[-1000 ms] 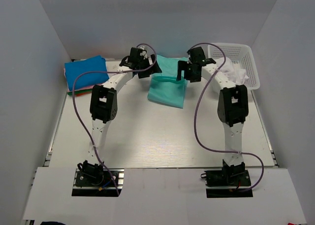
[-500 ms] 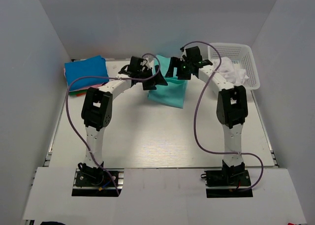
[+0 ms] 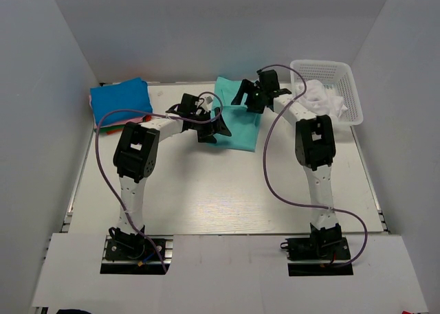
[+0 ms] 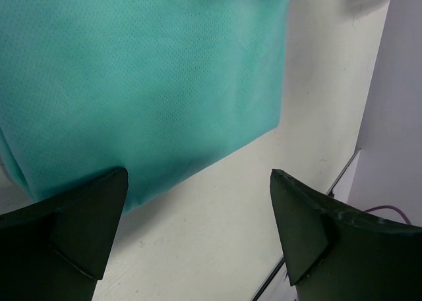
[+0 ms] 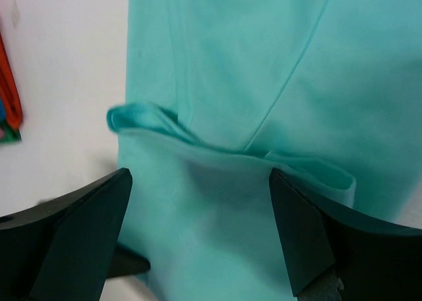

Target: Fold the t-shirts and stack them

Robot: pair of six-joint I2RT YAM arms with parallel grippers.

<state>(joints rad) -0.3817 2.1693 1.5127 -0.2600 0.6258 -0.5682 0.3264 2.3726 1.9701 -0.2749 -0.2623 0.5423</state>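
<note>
The shirt's near corner toward the blue stack (image 3: 211,146) is outside the gap of my left gripper, to its left in the wrist view. I will move that way next and close.
A teal-green t-shirt (image 3: 240,118) lies folded at the back middle of the table. My left gripper (image 3: 214,128) is open at the shirt's left near edge; in the left wrist view one of its fingers (image 4: 76,225) overlaps the teal-green cloth (image 4: 145,70) and bare table shows between the fingers. My right gripper (image 3: 242,98) is open over the shirt's far part, above a raised fold (image 5: 217,146), with nothing held. A bright blue t-shirt (image 3: 120,99) tops a folded stack at the back left, with pink and other colours at its edge (image 3: 110,127).
A white lattice basket (image 3: 354,97) stands at the back right with white cloth (image 3: 323,97) in it. Grey walls close in the table (image 3: 206,190) on three sides. Purple cables loop off both arms.
The left gripper has swung right and nearer, to the teal-green shirt's left edge. The right gripper has moved left and back over the shirt. The shirt lies flatter. Both stayed open.
</note>
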